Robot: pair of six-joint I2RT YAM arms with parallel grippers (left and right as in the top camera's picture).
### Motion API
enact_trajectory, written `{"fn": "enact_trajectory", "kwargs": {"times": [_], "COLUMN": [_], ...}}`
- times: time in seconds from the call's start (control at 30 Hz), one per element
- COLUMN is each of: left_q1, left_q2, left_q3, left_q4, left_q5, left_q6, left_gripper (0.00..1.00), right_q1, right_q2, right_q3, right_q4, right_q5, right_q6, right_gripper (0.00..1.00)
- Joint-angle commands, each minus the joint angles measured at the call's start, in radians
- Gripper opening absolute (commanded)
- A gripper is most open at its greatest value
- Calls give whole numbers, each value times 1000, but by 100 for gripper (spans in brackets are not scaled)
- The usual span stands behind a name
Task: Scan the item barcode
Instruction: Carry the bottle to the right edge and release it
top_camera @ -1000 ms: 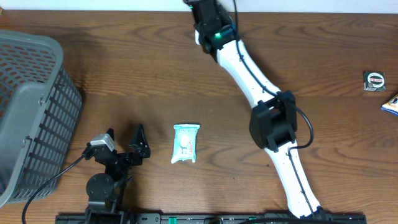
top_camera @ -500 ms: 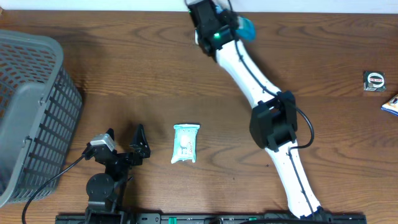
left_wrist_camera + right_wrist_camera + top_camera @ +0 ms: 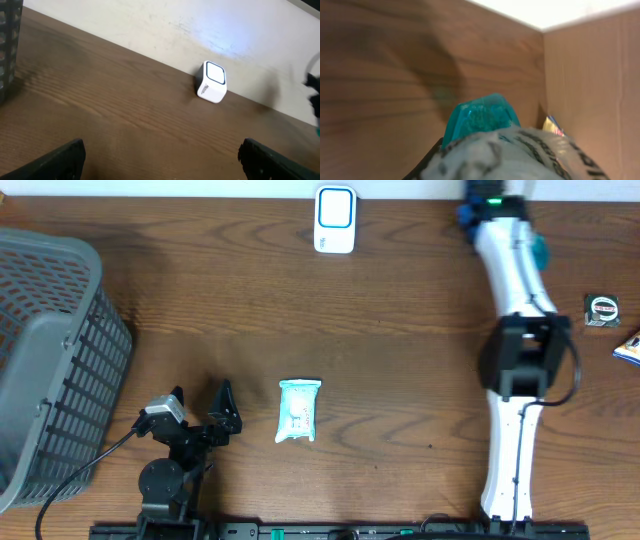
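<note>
I will move my right gripper to the right in the overhead view. Then I will lower the teal-and-white bottle next to the tape-like object and let it go where the table is empty.
A white barcode scanner [image 3: 334, 206] stands at the table's back edge; the left wrist view shows the scanner [image 3: 212, 82] too. My right gripper [image 3: 528, 246] is at the back right, well to the scanner's right. It is shut on a teal-and-white bottle [image 3: 539, 251]. That bottle [image 3: 485, 120] fills the lower right wrist view and hides most of the gripper [image 3: 505, 162]. A teal-and-white packet [image 3: 298, 410] lies flat near the front middle. My left gripper [image 3: 200, 420] rests just left of it, open and empty, its fingertips [image 3: 55, 162] far apart.
A grey mesh basket [image 3: 50, 360] fills the left side. At the right edge lie a small dark square box with a round white mark [image 3: 601, 310] and a blue-and-yellow packet [image 3: 630, 348]. A pale wall runs behind the table's back edge.
My right arm has swung from over the scanner to the back right, carrying the teal-and-white bottle. The scanner is now uncovered. The left arm has not moved.
</note>
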Motion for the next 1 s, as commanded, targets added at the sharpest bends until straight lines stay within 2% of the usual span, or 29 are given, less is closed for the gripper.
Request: {"fn": "enact_trajectory", "kwargs": {"times": [0.0, 0.13, 0.3, 0.47, 0.6, 0.7, 0.87, 0.97], "left_q1": [3, 3, 3, 3, 3, 3, 3, 3], "left_q2": [-3, -3, -3, -3, -3, -3, -3, -3], "left_q3": [-18, -18, -18, -18, -18, -18, -18, -18], "left_q4": [-34, -34, -34, -34, -34, -34, -34, -34], "left_q5": [-12, -12, -12, -12, -12, -12, -12, -12], "left_q6": [2, 1, 2, 2, 1, 1, 1, 2], "left_gripper": [98, 98, 98, 98, 98, 98, 98, 98], "right_q1": [-86, -185, -286, -354, -400, -434, -499, -517], "right_q2": [-8, -8, -8, -8, -8, -8, -8, -8], "right_q3": [21, -5, -27, -29, -29, -29, -29, -29], "right_q4": [14, 24, 27, 32, 28, 18, 54, 88], "right_q5": [-15, -58, -144, -169, -210, -362, -750, -815], "right_q6": [36, 46, 72, 151, 269, 357, 455, 456], "right_gripper": [20, 21, 29, 31, 38, 40, 41, 42]}}
